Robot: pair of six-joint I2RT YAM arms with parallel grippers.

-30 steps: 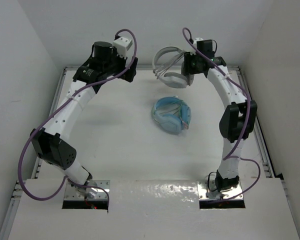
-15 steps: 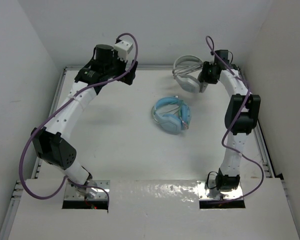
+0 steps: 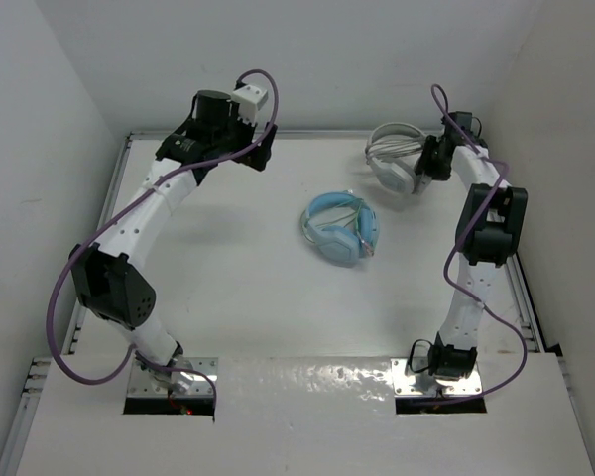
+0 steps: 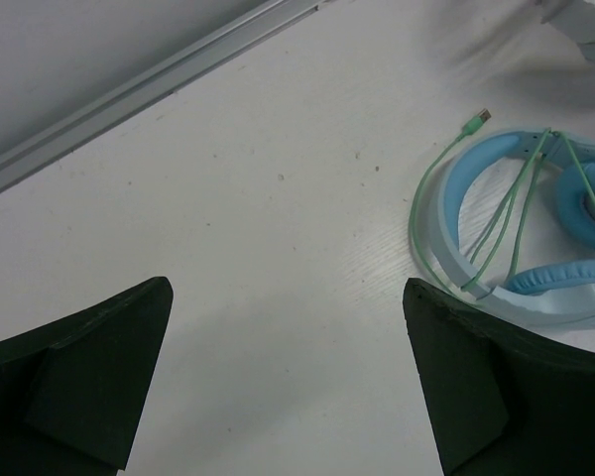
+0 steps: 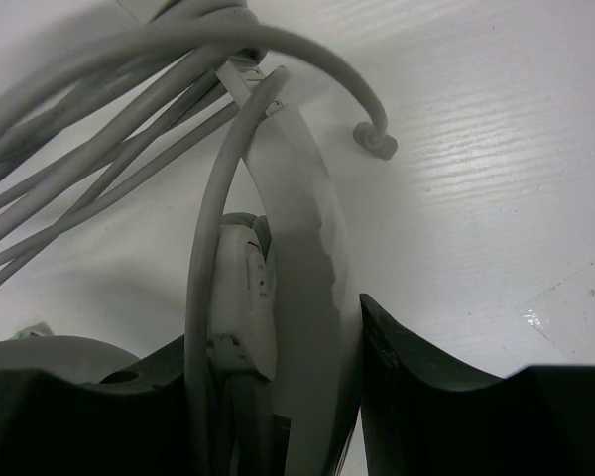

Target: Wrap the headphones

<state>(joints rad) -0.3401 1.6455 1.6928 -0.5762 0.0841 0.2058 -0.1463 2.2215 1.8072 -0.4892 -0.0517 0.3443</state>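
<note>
The headphones' cable already runs in turns, so my right gripper needs to go down next, moving to the right in the top view, and release the headphones on the bare tabletop.
The white and light-grey headphones (image 3: 395, 159) are at the far right of the table, held by my right gripper (image 3: 428, 164). In the right wrist view the white headband (image 5: 297, 248) and one strand of the grey cable (image 5: 89, 109) pass between my black fingers (image 5: 416, 387), which are closed on the headband; my right gripper (image 5: 278, 397) is shut on it. The cable's plug end (image 5: 374, 139) curls free. My left gripper (image 3: 253, 149) is open and empty above the table at the back, just left of the middle; its fingers (image 4: 476, 387) stand wide apart.
Light blue headphones (image 3: 340, 230) with a thin green cable (image 4: 446, 208) lie in the table's middle. A metal rail (image 4: 149, 89) runs along the table's far edge. White walls close in the table at the back and both sides.
My right gripper has carried the white headphones to the right, from the back middle toward the far right corner. My left arm has shifted slightly right.
</note>
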